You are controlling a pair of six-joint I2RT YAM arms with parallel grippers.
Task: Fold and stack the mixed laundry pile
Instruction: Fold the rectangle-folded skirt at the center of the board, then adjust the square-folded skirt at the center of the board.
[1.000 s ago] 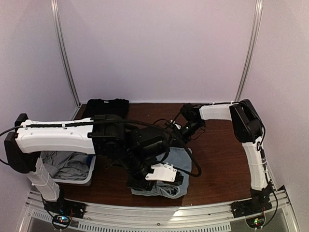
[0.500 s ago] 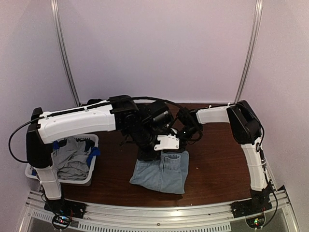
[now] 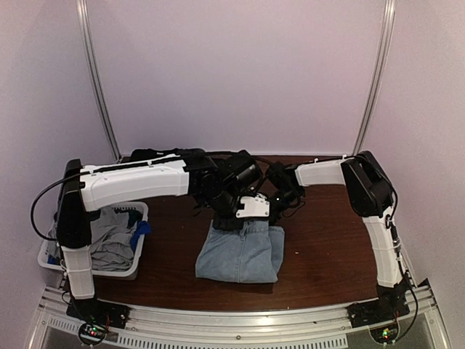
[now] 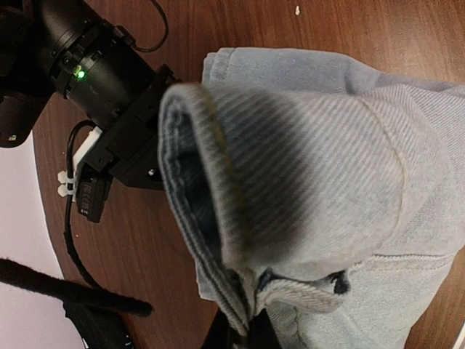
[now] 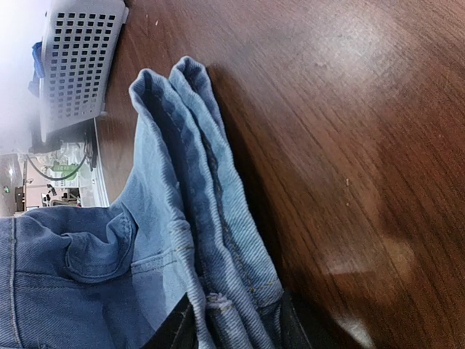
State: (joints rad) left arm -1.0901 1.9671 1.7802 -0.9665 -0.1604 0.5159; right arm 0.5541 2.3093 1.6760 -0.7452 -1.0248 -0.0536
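The folded denim (image 3: 241, 233) (image 4: 320, 321) lies just below my left gripper's fingers. I will ease that gripper slightly down with the denim's bunched seam and release it onto those layers.
A light-blue denim piece (image 3: 240, 254) lies folded on the brown table (image 3: 320, 240), its far edge lifted. Both grippers hold that far edge. My left gripper (image 3: 231, 222) is shut on the left part of it; in the left wrist view its tips (image 4: 243, 336) pinch a bunched seam of the denim (image 4: 312, 189). My right gripper (image 3: 280, 211) grips the right corner, and several denim layers (image 5: 167, 218) sit between its fingers (image 5: 290, 326). The rest of the laundry, a grey garment (image 3: 109, 240) and a bright-blue item (image 3: 139, 229), lies in the basket.
The white slatted basket (image 3: 105, 273) stands at the front left, also seen in the right wrist view as the basket (image 5: 80, 58). A black shirt (image 3: 142, 154) lies at the back left, mostly behind the left arm. The right wrist body (image 4: 109, 94) is close beside the denim.
My left arm has swung from the table's front toward the back, drawing the denim's edge with it. The denim now lies folded just in front of the grippers, and more of the basket is uncovered.
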